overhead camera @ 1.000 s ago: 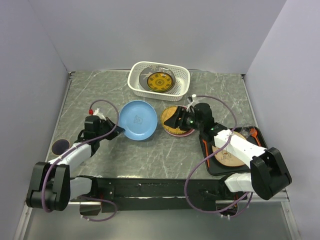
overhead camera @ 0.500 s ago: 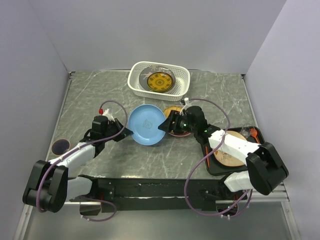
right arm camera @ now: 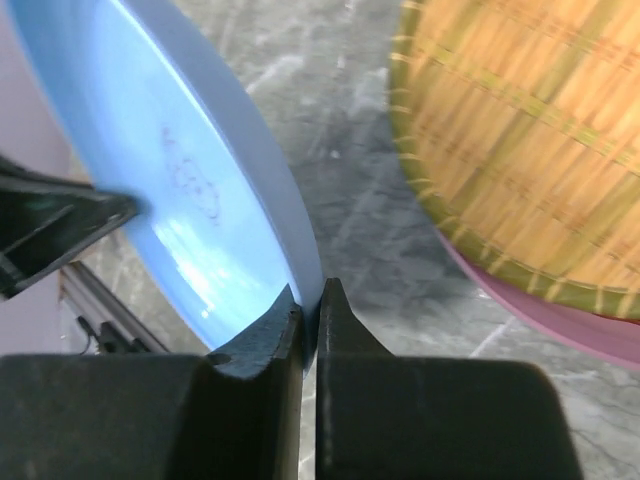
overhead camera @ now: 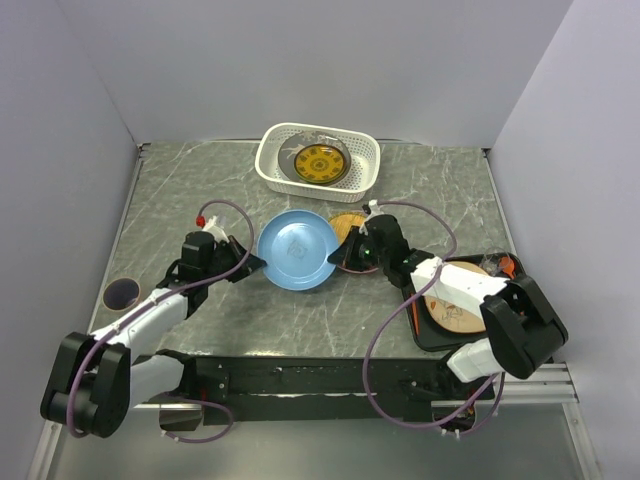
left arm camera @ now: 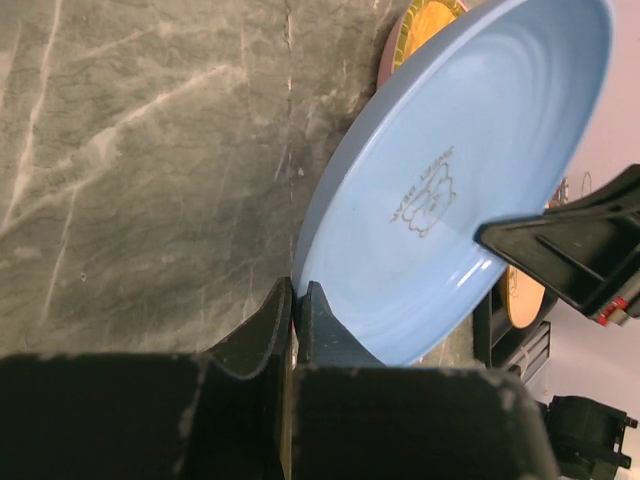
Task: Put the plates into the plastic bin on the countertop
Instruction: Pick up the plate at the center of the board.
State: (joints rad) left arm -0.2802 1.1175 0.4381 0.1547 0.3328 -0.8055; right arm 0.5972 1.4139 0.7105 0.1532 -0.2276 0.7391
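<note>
Next, my right gripper will carry the blue plate [overhead camera: 297, 249] outward over the yellow-patterned plate in the bin and release it, since the bin stands outward of my gripper.
The blue plate [overhead camera: 297, 249] hangs tilted over the countertop [overhead camera: 300, 320], held between both arms. My left gripper [overhead camera: 258, 262] is shut on its left rim [left arm camera: 295, 295]. My right gripper [overhead camera: 335, 258] is shut on its right rim [right arm camera: 315, 295]. In the left wrist view the blue plate [left arm camera: 450, 190] fills the upper right. Behind the right gripper a woven straw plate [overhead camera: 347, 224] lies on a pink plate [right arm camera: 560, 320]. The white plastic bin [overhead camera: 265, 165] stands at the back with a yellow-patterned plate [overhead camera: 320, 163] inside.
A flat black tray [overhead camera: 425, 335] at the right front holds a brown plate [overhead camera: 455, 300] and a red utensil [overhead camera: 506, 266]. A small dark disc [overhead camera: 122, 292] lies near the left wall. Walls close in the counter on three sides.
The left arm carried the blue plate to the right, keeping it face up and only tilted. The right gripper moved left to it and closed on its right rim.
</note>
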